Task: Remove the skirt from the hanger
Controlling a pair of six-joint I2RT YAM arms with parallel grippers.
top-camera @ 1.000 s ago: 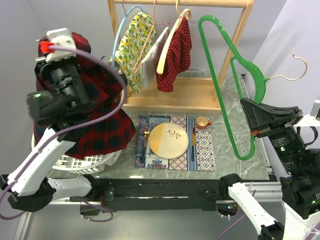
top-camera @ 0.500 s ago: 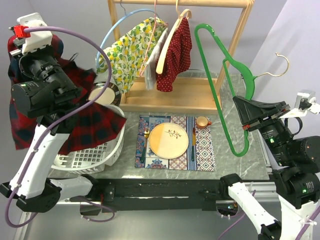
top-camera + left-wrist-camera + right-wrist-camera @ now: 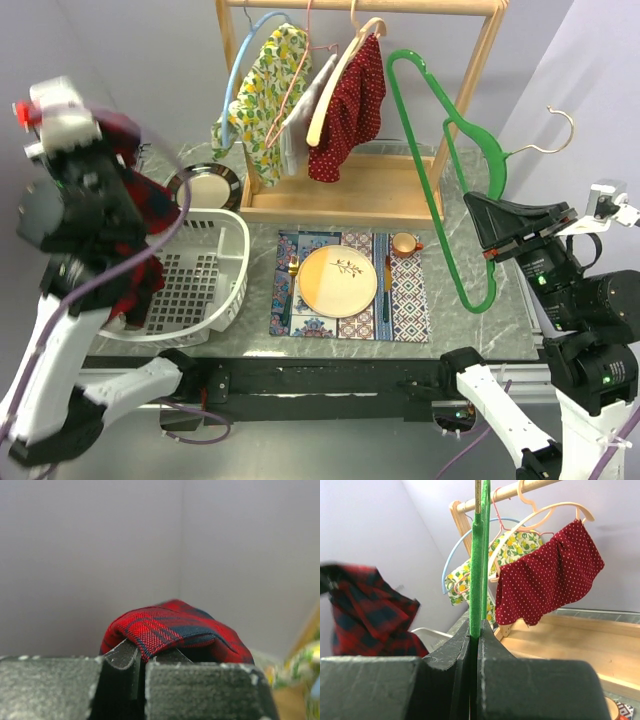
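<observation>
The left gripper's fingers lower and tip downward over the open white basket next, since the skirt already hangs clear of the bare green hanger.
The red-and-navy plaid skirt [image 3: 137, 205] hangs from my left gripper [image 3: 141, 656], which is shut on a fold of its fabric [image 3: 172, 625]. It droops over the left rim of the white basket [image 3: 225, 290]. In the top view the left arm is blurred and hides its own fingers. The green hanger [image 3: 431, 180] is bare and held up at the right, apart from the skirt. My right gripper [image 3: 482, 218] is shut on the hanger's thin green bar [image 3: 476, 570], pinched between the pads [image 3: 475, 642]. The right wrist view shows the skirt [image 3: 365, 615] at far left.
A wooden rack [image 3: 370, 200] at the back carries a lemon-print garment [image 3: 262, 90] and a red dotted one [image 3: 350, 110]. In front of it lie a placemat with a plate [image 3: 338, 280] and a cup [image 3: 404, 243]. A cream plate with a dark rim [image 3: 205, 185] sits behind the basket.
The left arm has swung left and then down with the skirt, which now hangs lower by the basket. The lemon-print garment swung out and back. The right arm lowered the hanger slightly, then held still.
</observation>
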